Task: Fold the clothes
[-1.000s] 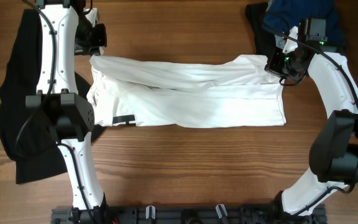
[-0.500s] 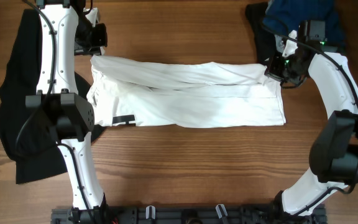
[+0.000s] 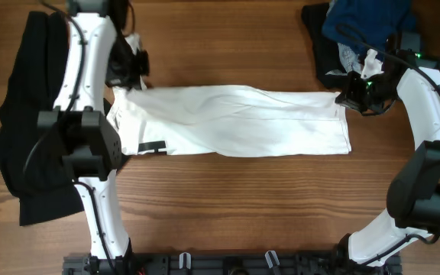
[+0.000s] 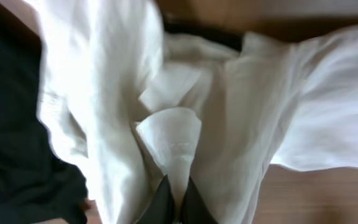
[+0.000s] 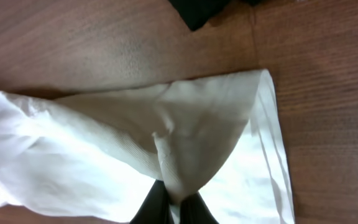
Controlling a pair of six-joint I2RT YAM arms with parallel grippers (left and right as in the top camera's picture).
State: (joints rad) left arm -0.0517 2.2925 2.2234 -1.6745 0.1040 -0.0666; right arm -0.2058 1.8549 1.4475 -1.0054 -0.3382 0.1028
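Note:
The left gripper comes down and back onto the shirt's end by the black garment next and releases the pinched corner, since it is still raised off the table.
The white T-shirt (image 3: 235,122) lies folded into a long band across the table's middle, a bit of its black print (image 3: 152,148) showing at the lower left. My left gripper (image 3: 132,74) is shut on the shirt's upper left corner; the pinched fabric (image 4: 173,149) shows in the left wrist view. My right gripper (image 3: 347,98) is shut on the upper right corner; the pinched fold (image 5: 179,168) shows in the right wrist view. The black garment (image 3: 21,130) lies at the table's left, partly under the left arm.
A heap of blue and dark clothes (image 3: 361,23) sits at the back right corner, just behind my right gripper. Bare wooden tabletop (image 3: 235,206) lies in front of the shirt.
Both grippers have pulled the shirt's far edge toward the front, so the upper layer now lies over the lower one and the band is narrower. The right gripper moved right and forward.

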